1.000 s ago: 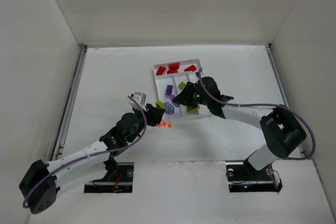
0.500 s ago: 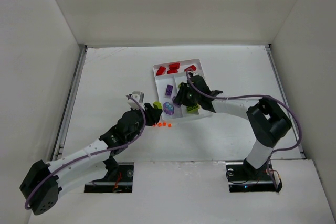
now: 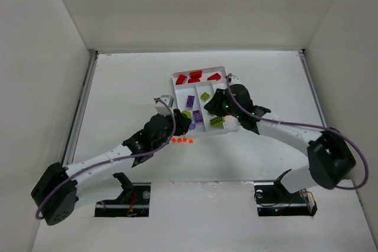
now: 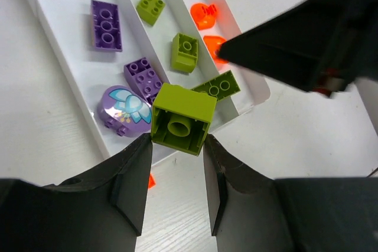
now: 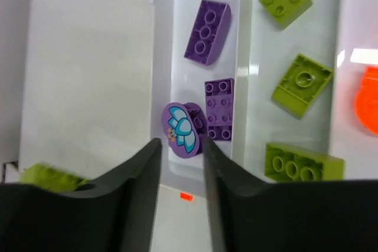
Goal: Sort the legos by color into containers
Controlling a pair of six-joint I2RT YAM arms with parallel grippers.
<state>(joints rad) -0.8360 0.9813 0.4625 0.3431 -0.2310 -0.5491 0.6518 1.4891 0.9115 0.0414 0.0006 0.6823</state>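
Observation:
The held brick matches the color of the lime green section's farther bricks (image 3: 205,98), so the left gripper next needs to move outward and down, past the purple bricks and over those matching bricks.
My left gripper (image 3: 184,121) (image 4: 177,143) is shut on a lime green brick (image 4: 183,119), held studs-down just above the near end of the white tray (image 3: 175,90) (image 4: 253,81). The tray's crosswise far section holds red pieces (image 3: 196,77). The long sections hold purple bricks (image 5: 207,32) with a round purple flower piece (image 5: 182,129), lime green bricks (image 5: 302,84) and orange pieces (image 4: 205,15). My right gripper (image 3: 217,107) (image 5: 181,146) is open and empty, hovering over the near end of the purple section.
A few small orange pieces (image 3: 183,140) lie on the table just in front of the tray's near edge, between the two arms. The right arm's black gripper body (image 4: 307,33) hangs close above the tray's right side, near my left gripper.
My left gripper has moved right and forward with the lime green brick, up to the tray's near end. My right gripper has shifted right over the tray.

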